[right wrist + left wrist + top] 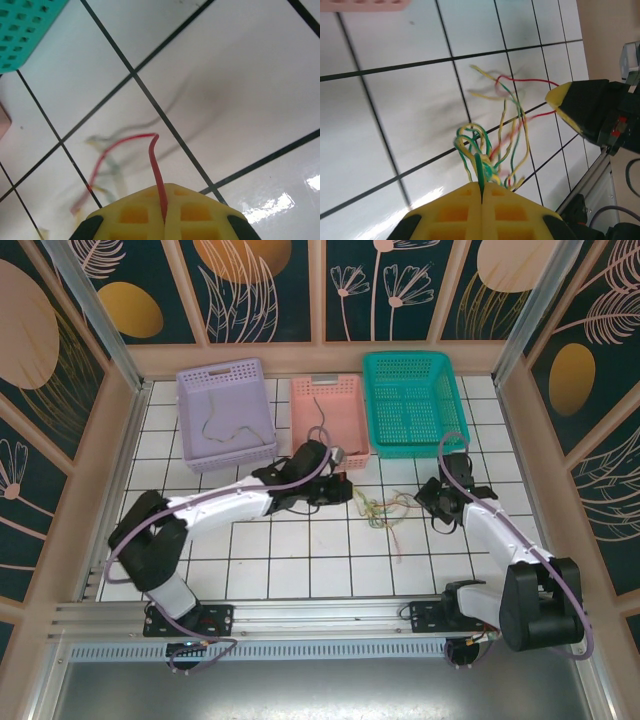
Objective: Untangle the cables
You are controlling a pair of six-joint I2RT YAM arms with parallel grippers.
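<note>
Next, my right gripper will draw the red cable upward, well above the tiles by the teal basket's near edge (434, 468), and release it in the air, because the cable still runs into the tangle.
The cables (385, 508) lie as a small tangle of yellow, green and red wires on the white tiled table, between my two grippers. My left gripper (345, 490) is at the tangle's left side. In the left wrist view its yellow jaws (481, 189) are shut on a green cable (479, 167) that rises out of the knot (490, 150). My right gripper (425, 498) is just right of the tangle. In the right wrist view it (164, 212) is shut on a red cable (156, 165) that curves off to the left, lifted above the tiles.
Three baskets stand at the back: lilac (185, 420), pink (296, 420) and teal (372, 400), the first two each with a thin cable inside, the teal one empty. The teal basket's corner (25, 25) is close to my right gripper. A wooden wall surrounds the table.
</note>
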